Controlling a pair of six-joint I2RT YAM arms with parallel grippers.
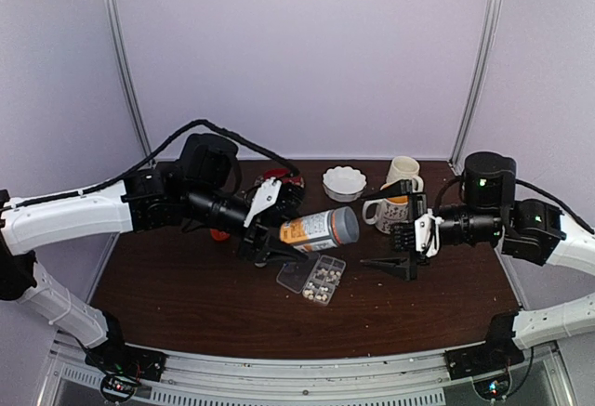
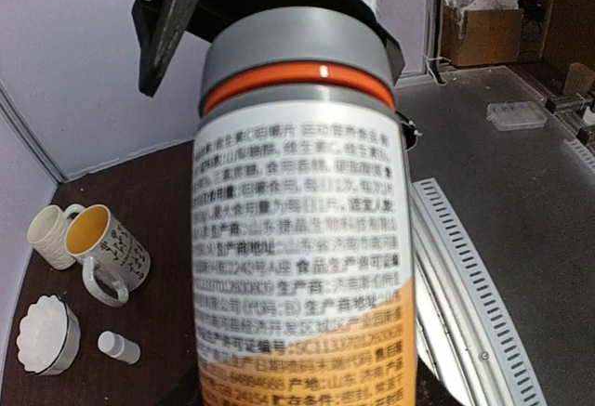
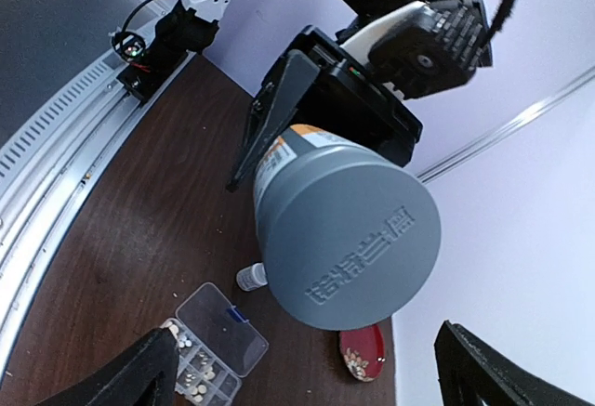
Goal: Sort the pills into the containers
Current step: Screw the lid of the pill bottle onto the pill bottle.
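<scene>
The end of the bottle with the grey cap (image 1: 347,226) (image 3: 350,237) sticks out past my left gripper, so I need to move my right gripper to the left in the top view next and close it around the cap.
My left gripper (image 1: 271,229) is shut on a large bottle (image 1: 319,230) with a grey cap and a white-and-orange label, held on its side above the table. The bottle fills the left wrist view (image 2: 302,239) and hides my left fingers there. The clear pill box (image 1: 311,279) lies open just below it, with small whitish pills (image 1: 324,284) in its cells. My right gripper (image 1: 390,227) is open and empty, its jaws wide apart just right of the cap. In the right wrist view the cap (image 3: 349,239) faces the camera, with the pill box (image 3: 212,348) and pills (image 3: 191,375) lower left.
Two mugs (image 1: 398,209) (image 2: 107,248) and a white scalloped bowl (image 1: 344,183) (image 2: 42,333) stand at the back. A small white bottle (image 3: 251,278) (image 2: 119,347) stands upright on the table under the big bottle. A red dish (image 3: 363,355) sits beyond it.
</scene>
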